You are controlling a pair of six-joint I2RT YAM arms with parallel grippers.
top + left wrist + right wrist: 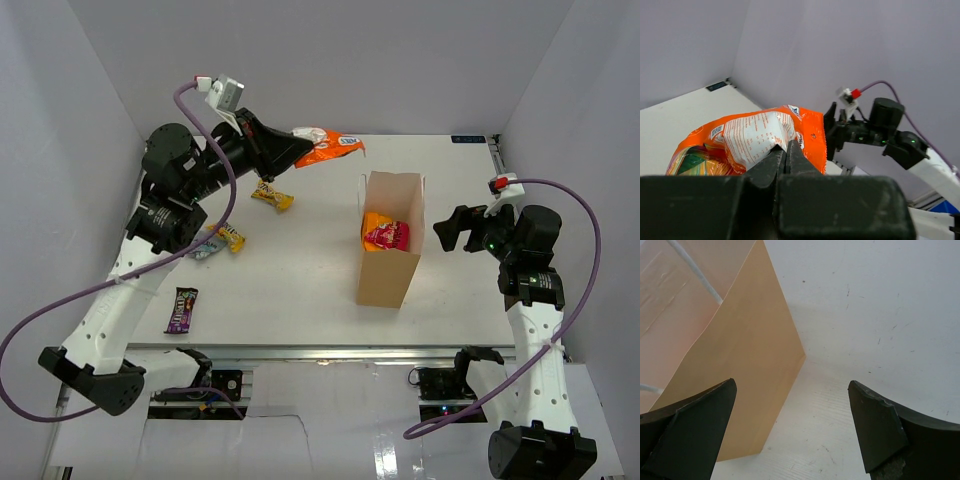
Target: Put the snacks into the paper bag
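Note:
The paper bag's opening point(393, 211) lies back and right of my left gripper in the top view, so next my left gripper should carry the chip bag point(328, 148) over it and release.
My left gripper point(297, 150) is shut on the orange chip bag point(328, 148) and holds it in the air over the middle of the table's far side, to the left of and beyond the paper bag point(385, 282). In the left wrist view the jaws point(786, 150) pinch the chip bag's point(755, 137) crinkled edge. The tan paper bag stands upright with its mouth open, and an orange packet point(374, 220) and a pink-red packet point(389, 237) lie inside. My right gripper point(446, 228) is open and empty just right of the bag. The right wrist view shows the bag's wall point(740, 370) beside the left finger of that gripper point(791, 390).
Loose snacks lie on the table's left side: a yellow packet point(272, 196), another yellow one point(232, 237) next to a pale bluish packet point(204, 246), and a purple packet point(181, 309) near the front edge. Grey walls close in the table on three sides.

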